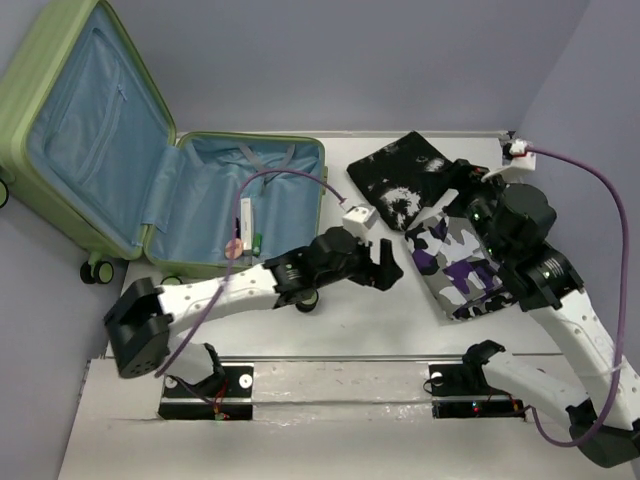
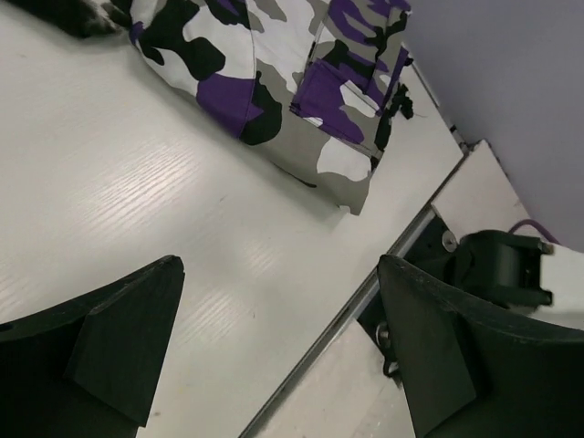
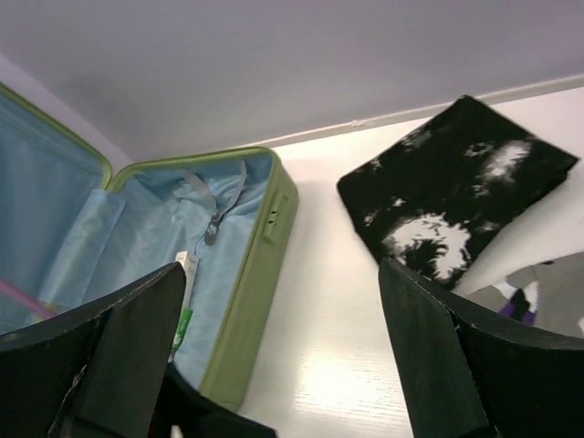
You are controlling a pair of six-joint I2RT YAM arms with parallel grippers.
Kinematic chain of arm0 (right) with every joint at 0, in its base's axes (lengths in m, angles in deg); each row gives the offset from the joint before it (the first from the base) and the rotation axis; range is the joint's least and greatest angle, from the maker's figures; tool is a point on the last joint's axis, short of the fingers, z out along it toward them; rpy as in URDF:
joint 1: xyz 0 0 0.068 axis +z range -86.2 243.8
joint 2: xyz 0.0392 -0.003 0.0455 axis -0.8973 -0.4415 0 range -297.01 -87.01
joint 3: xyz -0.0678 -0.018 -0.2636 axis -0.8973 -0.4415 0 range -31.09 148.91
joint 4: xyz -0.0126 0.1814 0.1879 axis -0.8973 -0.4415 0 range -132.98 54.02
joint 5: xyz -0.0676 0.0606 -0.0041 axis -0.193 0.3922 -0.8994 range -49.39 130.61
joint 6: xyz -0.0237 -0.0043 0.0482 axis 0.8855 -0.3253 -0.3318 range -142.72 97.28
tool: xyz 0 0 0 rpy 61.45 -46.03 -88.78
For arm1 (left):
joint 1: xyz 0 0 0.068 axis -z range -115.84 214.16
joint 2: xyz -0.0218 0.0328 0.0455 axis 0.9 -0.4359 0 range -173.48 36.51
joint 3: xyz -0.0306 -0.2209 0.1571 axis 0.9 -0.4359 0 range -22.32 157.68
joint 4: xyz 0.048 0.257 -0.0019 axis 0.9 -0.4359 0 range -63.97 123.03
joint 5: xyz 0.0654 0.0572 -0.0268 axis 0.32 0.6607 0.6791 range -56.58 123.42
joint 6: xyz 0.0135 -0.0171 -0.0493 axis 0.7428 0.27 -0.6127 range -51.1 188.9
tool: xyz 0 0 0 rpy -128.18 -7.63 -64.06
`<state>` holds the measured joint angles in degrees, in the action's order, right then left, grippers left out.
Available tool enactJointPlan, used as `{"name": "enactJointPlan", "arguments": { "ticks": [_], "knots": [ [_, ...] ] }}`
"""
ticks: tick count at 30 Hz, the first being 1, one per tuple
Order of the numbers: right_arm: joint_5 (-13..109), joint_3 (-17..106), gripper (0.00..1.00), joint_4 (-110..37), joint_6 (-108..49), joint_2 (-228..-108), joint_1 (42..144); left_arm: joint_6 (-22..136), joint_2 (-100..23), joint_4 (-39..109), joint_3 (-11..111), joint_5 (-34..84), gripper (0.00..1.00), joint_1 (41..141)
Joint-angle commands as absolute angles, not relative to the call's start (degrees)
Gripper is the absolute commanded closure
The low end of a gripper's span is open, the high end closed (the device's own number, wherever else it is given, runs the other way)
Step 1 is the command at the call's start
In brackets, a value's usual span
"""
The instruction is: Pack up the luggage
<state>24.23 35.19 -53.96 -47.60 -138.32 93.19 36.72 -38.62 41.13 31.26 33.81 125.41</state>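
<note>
I will lower my left gripper next, outward and to the right in the top view, onto the camo garment's uncovered corner (image 1: 417, 241) (image 2: 164, 38) nearest the luggage, because that corner is still ahead of my open gripper and only bare table is below it.
The light-green luggage (image 1: 90, 130) lies open at the left, its lid leaning on the wall and its blue-lined base (image 1: 280, 190) flat on the table. It also shows in the right wrist view (image 3: 265, 246). A white toothpaste box (image 1: 246, 222) and small items lie inside. A purple camo garment (image 1: 455, 262) lies right of centre and also shows in the left wrist view (image 2: 274, 64). A black-and-white folded garment (image 1: 400, 172) lies behind it. My left gripper (image 1: 388, 263) is open and empty just left of the camo garment. My right gripper (image 1: 462, 190) is open and empty over the garments.
The left arm (image 1: 230, 290) stretches across the table in front of the suitcase base. A purple cable (image 1: 290, 175) loops over the suitcase. The table's front edge with the arm mounts (image 1: 470, 385) is near. Walls close the back and right.
</note>
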Motion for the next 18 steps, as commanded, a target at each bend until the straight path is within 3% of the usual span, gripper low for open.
{"name": "enactJointPlan", "arguments": {
  "ticks": [1,10,18],
  "knots": [
    [18.9,35.4,0.08,-59.6,-45.1,-133.3,93.5,35.1,-52.0,47.0,40.8,40.4,0.01,127.9],
    [19.1,33.3,0.08,-63.2,-45.0,-127.8,93.5,32.3,-78.6,44.1,60.5,41.9,0.01,127.8],
    [21.3,29.8,0.07,-64.4,-46.4,-125.2,93.5,27.2,-89.3,46.5,66.9,40.1,0.01,122.9]
  ]
}}
